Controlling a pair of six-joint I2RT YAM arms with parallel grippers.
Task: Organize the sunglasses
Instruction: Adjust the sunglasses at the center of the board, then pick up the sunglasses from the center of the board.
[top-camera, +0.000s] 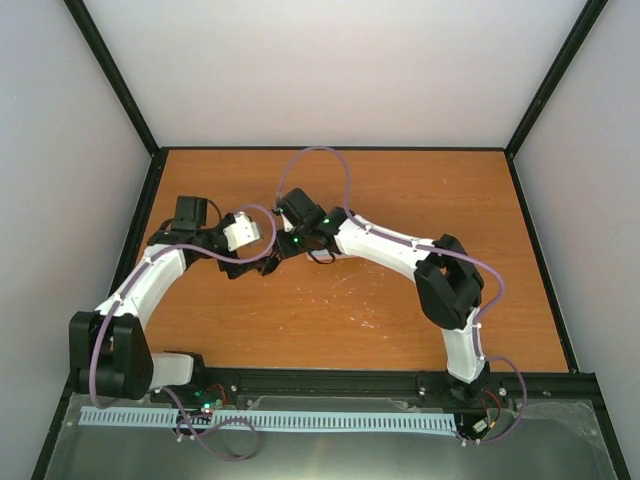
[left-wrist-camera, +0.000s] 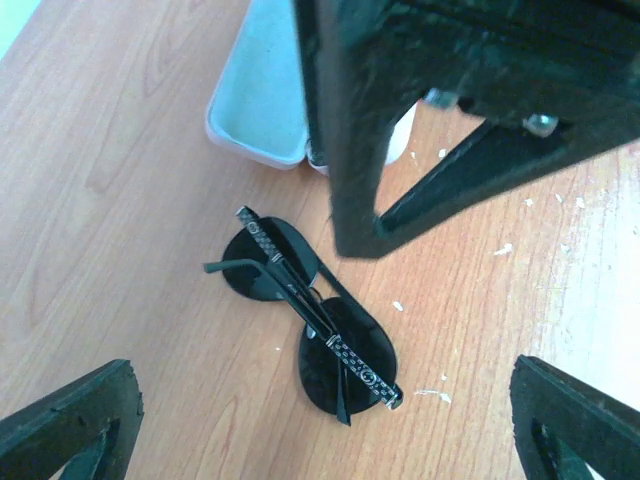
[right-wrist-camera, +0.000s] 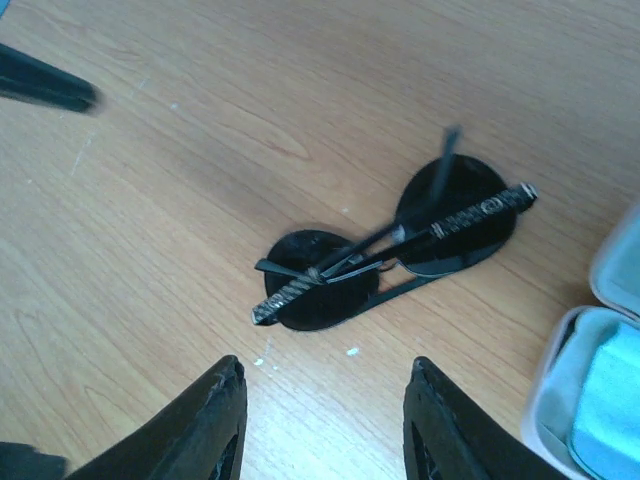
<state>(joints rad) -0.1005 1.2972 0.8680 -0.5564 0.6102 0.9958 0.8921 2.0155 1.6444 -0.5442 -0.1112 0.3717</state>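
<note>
I need to lower my left gripper next until its fingers are on either side of both slim black arms of the sunglasses, over the lens farther from the case, because the arms lie crossed on top.
The sunglasses (left-wrist-camera: 310, 315) lie folded on the wooden table, dark lenses down and slim black arms crossed on top; they also show in the right wrist view (right-wrist-camera: 390, 250). My left gripper (left-wrist-camera: 320, 400) hovers over them, open and empty, its fingertips (left-wrist-camera: 90, 410) wide apart. My right gripper (right-wrist-camera: 326, 368) is open and empty just short of the glasses, and one of its fingers (left-wrist-camera: 365, 130) crosses the left wrist view. In the top view both grippers meet at mid-table, left (top-camera: 262, 262) and right (top-camera: 285, 248), hiding the glasses.
An open white case (left-wrist-camera: 235, 140) holding a pale blue cloth (left-wrist-camera: 265, 90) lies just beyond the glasses; it shows at the right edge of the right wrist view (right-wrist-camera: 565, 375). White crumbs dot the table (top-camera: 400, 310). Black frame posts and pale walls enclose it.
</note>
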